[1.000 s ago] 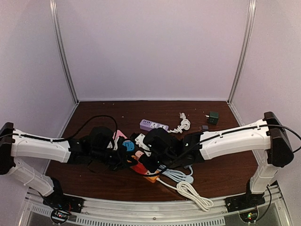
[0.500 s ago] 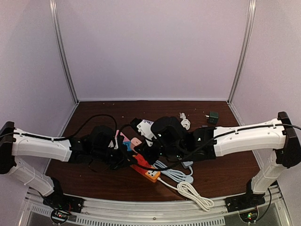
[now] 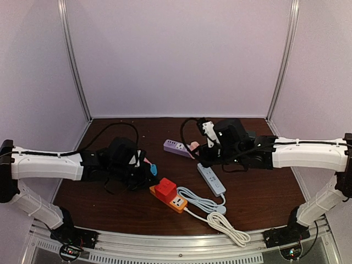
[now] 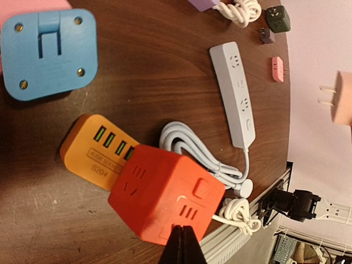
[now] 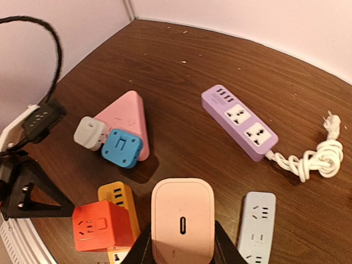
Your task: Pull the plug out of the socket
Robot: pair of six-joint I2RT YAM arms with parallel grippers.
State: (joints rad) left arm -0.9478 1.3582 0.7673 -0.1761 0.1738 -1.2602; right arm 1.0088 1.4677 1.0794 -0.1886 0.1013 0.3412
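Note:
The pink plug's pins are clear of every socket. I will move my right gripper past the white strip toward the dark adapters and down to bare table point(image 3: 240, 177) point(image 5: 312, 221).
My right gripper point(image 3: 198, 147) is shut on a pink plug point(image 3: 193, 146) and holds it above the table at the middle back. In the right wrist view the pink plug point(image 5: 181, 220) sits between my fingers point(image 5: 142, 248), clear of every socket. In the left wrist view it hangs at the right edge point(image 4: 342, 103) with its prongs bare. A red cube socket point(image 3: 165, 189) sits on an orange strip point(image 3: 177, 203). My left gripper point(image 3: 142, 174) is shut and empty. In its own view it hovers over the red cube point(image 4: 165, 192).
A pink triangular socket point(image 5: 125, 116) carries a blue plug point(image 5: 122, 147) and a grey plug point(image 5: 88, 133). A purple strip point(image 3: 177, 146) and a white strip point(image 3: 212, 179) lie mid-table. White cable coils point(image 3: 223, 223) lie at the front. Small dark adapters point(image 3: 249, 137) sit at the back right.
My right gripper has pulled back and to the right, away from the cluster of sockets, with the pink plug in it. The red cube and orange strip now show. My left arm has barely moved.

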